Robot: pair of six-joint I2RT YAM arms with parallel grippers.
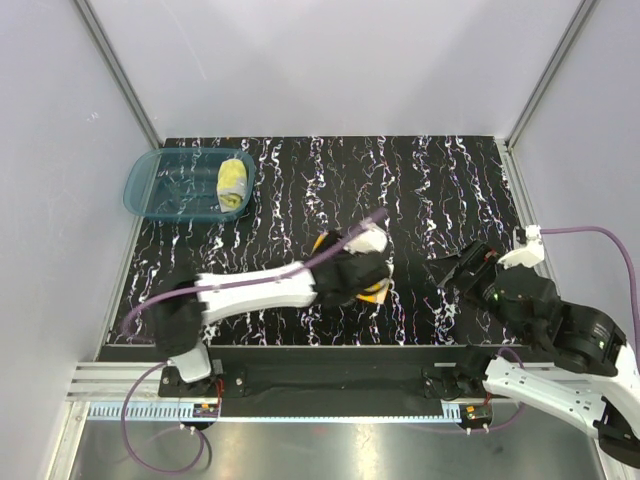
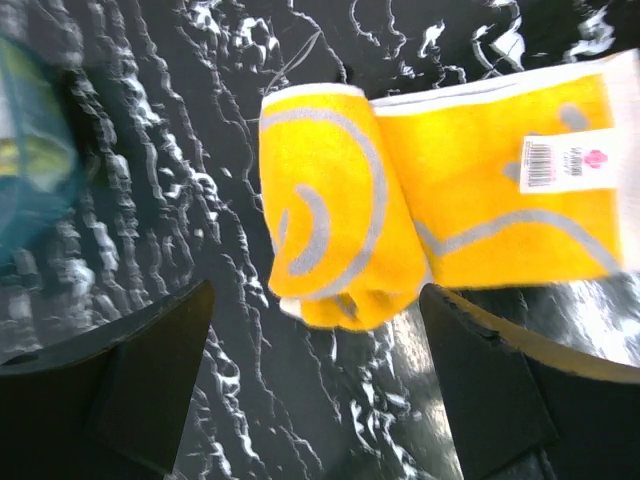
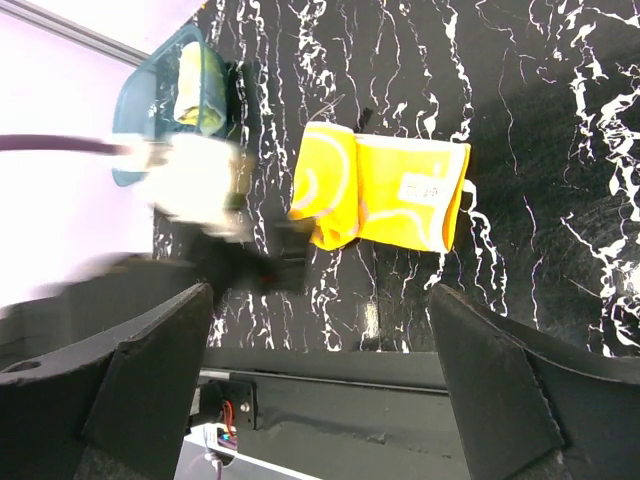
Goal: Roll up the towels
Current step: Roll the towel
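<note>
My left gripper should move down onto the near end of the orange towel's roll [image 2: 350, 288] next, because that end is just below it, between its open fingers.
The orange towel [image 2: 320, 205] with grey curved lines lies on the black marbled table, partly rolled at its left end. Its flat part with a white label [image 2: 565, 160] stretches right. It also shows in the right wrist view [image 3: 380, 195] and peeks out under the left arm in the top view [image 1: 376, 292]. My left gripper [image 2: 315, 390] is open and empty, just above the rolled end, its jaws wide on both sides [image 1: 358, 272]. The pale yellow towel [image 1: 233, 185] lies rolled in the teal basin. My right gripper [image 1: 452, 268] is open and empty, right of the orange towel.
The translucent teal basin [image 1: 160, 185] stands at the back left corner of the table; it also shows in the right wrist view [image 3: 150, 110]. White walls close in the table on three sides. A metal rail [image 1: 330, 400] runs along the near edge.
</note>
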